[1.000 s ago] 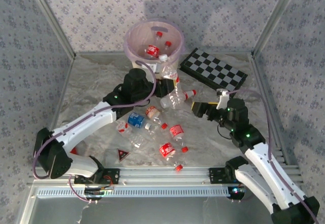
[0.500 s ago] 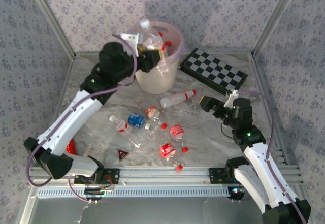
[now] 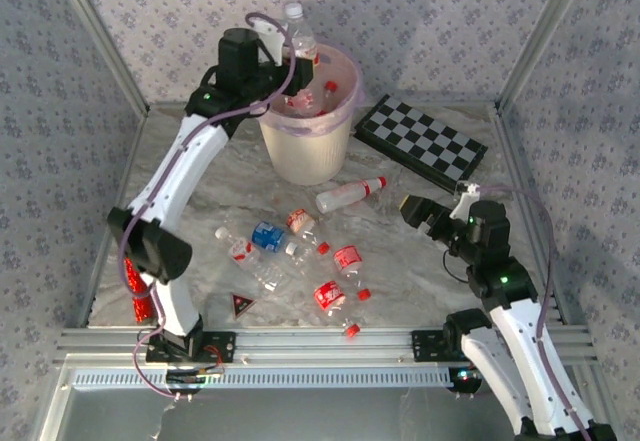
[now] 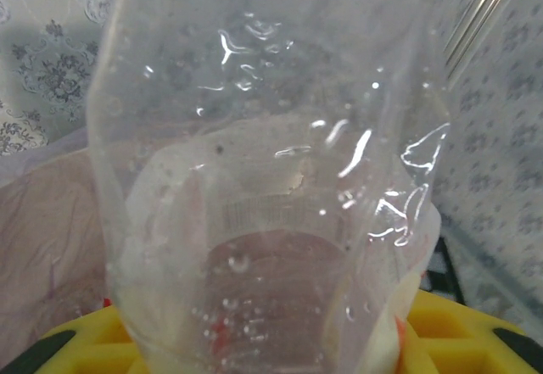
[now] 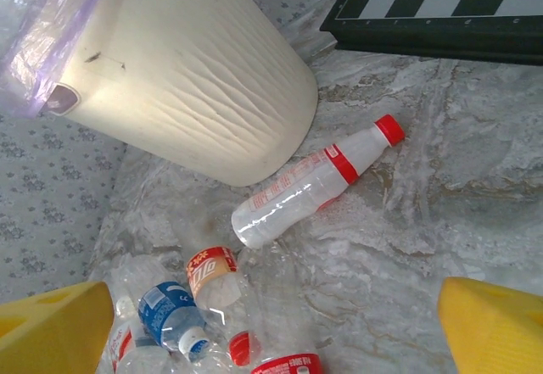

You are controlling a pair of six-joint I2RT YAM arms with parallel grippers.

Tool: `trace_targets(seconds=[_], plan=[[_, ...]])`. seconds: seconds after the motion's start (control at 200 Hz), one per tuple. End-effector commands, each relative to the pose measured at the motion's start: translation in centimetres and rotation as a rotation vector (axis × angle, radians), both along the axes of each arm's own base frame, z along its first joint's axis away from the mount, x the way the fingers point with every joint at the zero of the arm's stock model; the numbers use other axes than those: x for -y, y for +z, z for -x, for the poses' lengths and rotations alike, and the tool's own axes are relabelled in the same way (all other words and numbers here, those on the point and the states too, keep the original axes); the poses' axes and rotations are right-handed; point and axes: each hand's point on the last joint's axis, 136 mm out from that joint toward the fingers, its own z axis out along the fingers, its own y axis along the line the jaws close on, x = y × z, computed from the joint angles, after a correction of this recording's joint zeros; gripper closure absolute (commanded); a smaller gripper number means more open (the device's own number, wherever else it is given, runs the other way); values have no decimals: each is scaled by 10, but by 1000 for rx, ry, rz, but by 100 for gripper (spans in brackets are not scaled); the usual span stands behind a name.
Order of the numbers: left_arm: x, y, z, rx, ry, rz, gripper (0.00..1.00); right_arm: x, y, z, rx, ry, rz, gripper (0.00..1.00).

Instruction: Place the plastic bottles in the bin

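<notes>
I should next move my left gripper toward the checkerboard past the bin's rim, lower the clear bottle inside and release it, as the cream bin's opening (image 3: 336,88) lies below, that way.
My left gripper (image 3: 283,61) is shut on a clear plastic bottle (image 3: 296,29) with a white cap, held upright over the near-left rim of the cream bin (image 3: 305,156). In the left wrist view that bottle (image 4: 271,170) stands between the yellow fingers (image 4: 479,327). Red-capped bottles (image 3: 326,91) lie inside the bin. Several more bottles lie on the table: a whitish one with a red cap (image 3: 349,194) (image 5: 310,192), a blue-labelled one (image 3: 268,236) (image 5: 165,306) and red-labelled ones (image 3: 330,296). My right gripper (image 3: 421,210) (image 5: 271,332) hangs open to the right of them, holding nothing.
A black-and-white checkerboard (image 3: 425,141) (image 5: 441,1) lies at the back right beside the bin. A small dark triangular piece (image 3: 241,305) sits near the front left. A red cap (image 3: 351,331) by the front rail is on a red-labelled bottle. Patterned walls close in the table.
My left arm has lifted the clear bottle from the table in front of the bin up over the bin's rim. The right gripper has drawn back slightly to the right, still open.
</notes>
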Motion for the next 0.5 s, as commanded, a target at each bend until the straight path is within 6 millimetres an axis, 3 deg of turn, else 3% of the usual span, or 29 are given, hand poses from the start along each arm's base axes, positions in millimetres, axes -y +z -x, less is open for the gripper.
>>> trace_targets(seconds=[0.0,0.155,0.23,0.39,0.495], plan=[[3,-10,-9,0,-43,-127,100,5,-5,4,-27,-14,28,0],[20,-40,-32,-33,-93,-179,100,6,-9,4,-38,-13,32,0],[28,-68,-36,-100,-128,-210,100,6,-12,5,-47,-14,34,0],[26,-120,-44,-220,-135,-272,100,7,-18,6,-64,-12,46,0],[25,-147,-45,-268,-144,-292,93,7,-26,8,-87,9,82,0]])
